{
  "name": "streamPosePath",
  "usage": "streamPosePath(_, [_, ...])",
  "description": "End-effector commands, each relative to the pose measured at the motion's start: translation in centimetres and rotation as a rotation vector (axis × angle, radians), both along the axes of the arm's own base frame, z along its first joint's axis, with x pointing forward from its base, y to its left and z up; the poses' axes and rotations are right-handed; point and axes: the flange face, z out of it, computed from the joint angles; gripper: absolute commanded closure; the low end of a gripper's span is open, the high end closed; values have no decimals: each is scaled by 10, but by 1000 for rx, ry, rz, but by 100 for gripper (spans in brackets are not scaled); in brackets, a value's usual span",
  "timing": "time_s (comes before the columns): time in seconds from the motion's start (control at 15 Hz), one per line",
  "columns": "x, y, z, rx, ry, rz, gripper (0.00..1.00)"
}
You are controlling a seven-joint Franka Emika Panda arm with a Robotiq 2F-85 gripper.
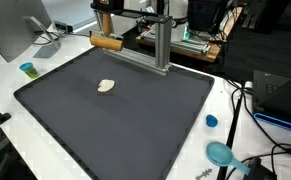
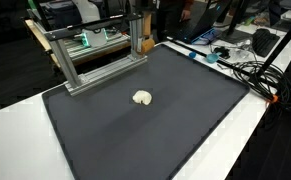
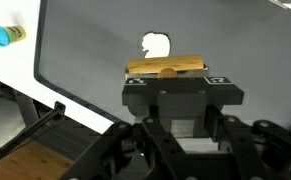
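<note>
I should turn my gripper square to the mat [image 1: 135, 120] next and move to the metal frame's dark crossbar [image 1: 142, 14] to release the wooden mallet, which hangs crooked beside it.
In the wrist view my gripper [image 3: 180, 88] is shut on a wooden mallet whose head lies crosswise at its fingertips. It hangs high above a black mat [image 3: 95, 70]. A small white lump [image 3: 157, 44] lies on the mat below and beyond the mallet, apart from it. In an exterior view the wooden mallet [image 1: 106, 42] floats near the top left, beside the metal frame, with the gripper mostly cut off above it. The white lump [image 1: 106, 86] lies on the mat [image 1: 135, 120] and also shows in both exterior views [image 2: 142, 97].
An aluminium frame [image 1: 163, 40] stands at the mat's back edge and shows in both exterior views [image 2: 95, 55]. A teal cup [image 1: 27, 69] sits on the white table, a blue cap [image 1: 212, 121] and a teal scoop [image 1: 221, 153] on the other side. Cables [image 2: 250, 70] lie beside the mat.
</note>
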Motion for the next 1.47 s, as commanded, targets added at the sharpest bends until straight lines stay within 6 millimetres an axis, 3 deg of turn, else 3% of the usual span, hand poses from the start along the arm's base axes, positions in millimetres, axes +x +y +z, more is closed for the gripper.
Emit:
streamPosePath(0.0, [-69, 21, 4, 82, -158, -65, 79])
streamPosePath(0.07, [-82, 28, 2, 55, -219, -39, 79])
streamPosePath(0.13, [-45, 21, 4, 45, -120, -36, 54])
streamPosePath(0.27, [-69, 29, -1, 56, -171, -34, 54])
streamPosePath(0.33, [-75, 30, -3, 56, -177, -35, 79])
streamPosePath(0.4, [-64, 37, -15, 112, -139, -95, 79])
streamPosePath(0.67, [-62, 36, -40, 167, 13, -251, 79])
streamPosePath(0.8, [-63, 34, -38, 206, 38, -342, 79])
streamPosePath(1.0, [-66, 32, -16, 251, -44, -443, 79])
streamPosePath(1.07, [-63, 32, -41, 225, 12, -387, 54])
streamPosePath(1.13, [-62, 31, -33, 233, -7, -407, 54])
streamPosePath(1.2, [-63, 32, -28, 238, -20, -417, 79])
streamPosePath(1.4, [-73, 20, -35, 235, 12, -411, 79])
